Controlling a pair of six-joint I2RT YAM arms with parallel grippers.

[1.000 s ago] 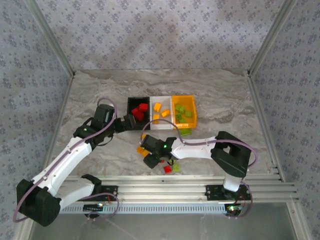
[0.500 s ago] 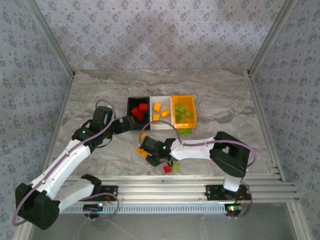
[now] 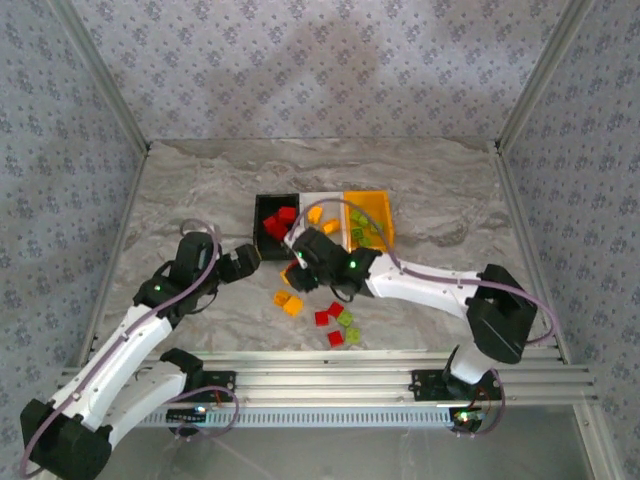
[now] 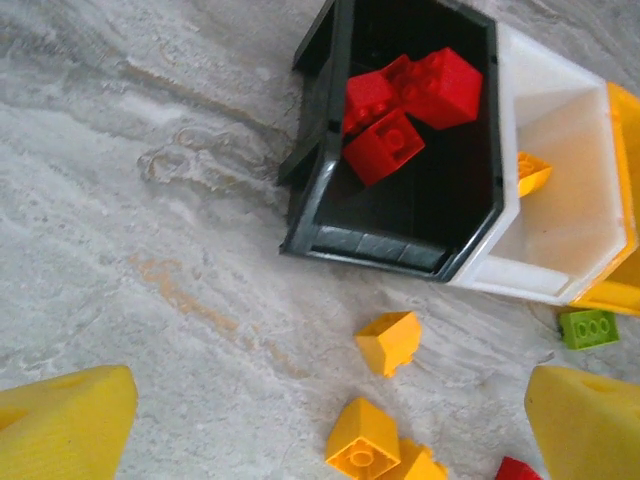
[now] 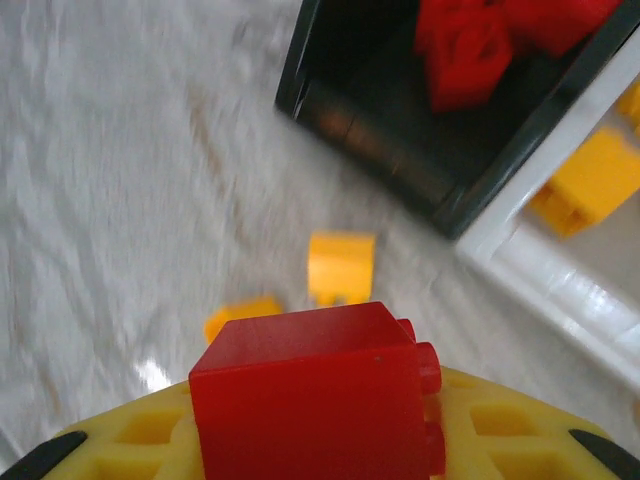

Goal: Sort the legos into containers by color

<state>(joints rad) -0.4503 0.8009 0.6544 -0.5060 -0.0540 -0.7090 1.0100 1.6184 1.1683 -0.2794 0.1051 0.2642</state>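
The black bin (image 3: 262,228) (image 5: 392,118) is outward of my right gripper and already holds red legos, so I will next move the gripper outward over it and release the red lego inside.
The containers stand in a row: a black bin (image 3: 262,228) with red legos (image 4: 400,100), a white bin (image 3: 322,200) with orange-yellow ones, and an orange bin (image 3: 385,212) with green ones. My right gripper (image 3: 304,256) hovers just in front of the black and white bins, shut on a red lego (image 5: 315,395). The black bin's wall (image 5: 400,150) lies ahead of it. My left gripper (image 3: 248,260) is open and holds nothing, to the left of the loose pile. Its yellow fingers (image 4: 65,420) frame three orange-yellow legos (image 4: 390,340) on the table.
Loose legos lie on the marble table between the arms: orange-yellow (image 3: 288,302), red (image 3: 322,318) and green (image 3: 348,320). A green lego (image 4: 588,328) sits near the orange bin's front. Patterned walls and metal rails close in the table.
My right gripper has shut on a red lego and carried it up from the loose pile toward the bins. My left arm has drawn back from the black bin.
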